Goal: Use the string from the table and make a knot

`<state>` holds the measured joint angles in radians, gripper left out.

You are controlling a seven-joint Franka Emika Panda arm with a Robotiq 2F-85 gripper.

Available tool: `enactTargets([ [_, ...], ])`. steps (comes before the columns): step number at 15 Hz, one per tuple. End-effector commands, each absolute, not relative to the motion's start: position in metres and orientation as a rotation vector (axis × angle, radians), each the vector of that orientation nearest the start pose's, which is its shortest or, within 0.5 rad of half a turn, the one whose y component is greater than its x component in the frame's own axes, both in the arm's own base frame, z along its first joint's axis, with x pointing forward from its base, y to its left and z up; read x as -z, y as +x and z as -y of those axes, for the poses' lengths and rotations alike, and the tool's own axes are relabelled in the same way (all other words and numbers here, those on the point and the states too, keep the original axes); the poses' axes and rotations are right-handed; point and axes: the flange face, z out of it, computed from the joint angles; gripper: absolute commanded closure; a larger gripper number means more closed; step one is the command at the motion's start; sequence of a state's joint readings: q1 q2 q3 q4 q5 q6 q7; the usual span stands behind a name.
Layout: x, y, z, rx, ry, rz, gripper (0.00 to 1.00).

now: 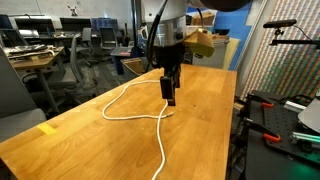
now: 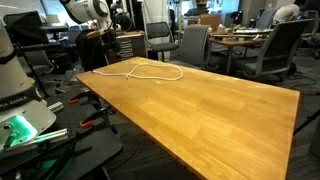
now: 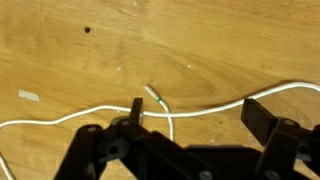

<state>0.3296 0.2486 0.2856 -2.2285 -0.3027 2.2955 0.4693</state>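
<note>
My gripper comes down next, shifting left in the wrist view, and closes on the string's green-banded loose end (image 1: 171, 113), since that end pokes out past the string's crossing.
The string (image 1: 162, 140) is a thin white cord lying on the wooden table (image 1: 80, 140), forming a loose loop that crosses over itself. In both exterior views it lies near one end of the table (image 2: 220, 110), the string (image 2: 178, 72) curling there. My gripper (image 1: 169, 98) hangs just above the crossing, open and holding nothing. In the wrist view the gripper (image 3: 196, 112) straddles the string (image 3: 210, 107), with one finger (image 3: 137, 108) beside the crossing. The cord's free end (image 3: 155, 95), with a small green band, lies just beyond.
A yellow tape mark (image 1: 47, 128) sits near the table's edge. A black frame with tools (image 1: 270, 120) stands close to one long side. Office chairs (image 2: 190, 45) and wood-topped desks fill the background. A green-lit device (image 2: 20, 125) stands off one long side of the table.
</note>
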Motion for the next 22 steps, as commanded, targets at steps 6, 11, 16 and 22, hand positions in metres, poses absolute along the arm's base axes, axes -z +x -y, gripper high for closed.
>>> enactTargets([
  [6, -0.180, 0.467, -0.261, -0.054, -3.329, 0.659, 0.00],
  [11, -0.140, 0.485, -0.243, -0.175, -3.276, 0.548, 0.14],
  [16, -0.126, 0.490, -0.249, -0.204, -3.227, 0.503, 0.41],
  [22, -0.135, 0.500, -0.253, -0.158, -3.202, 0.482, 0.84],
])
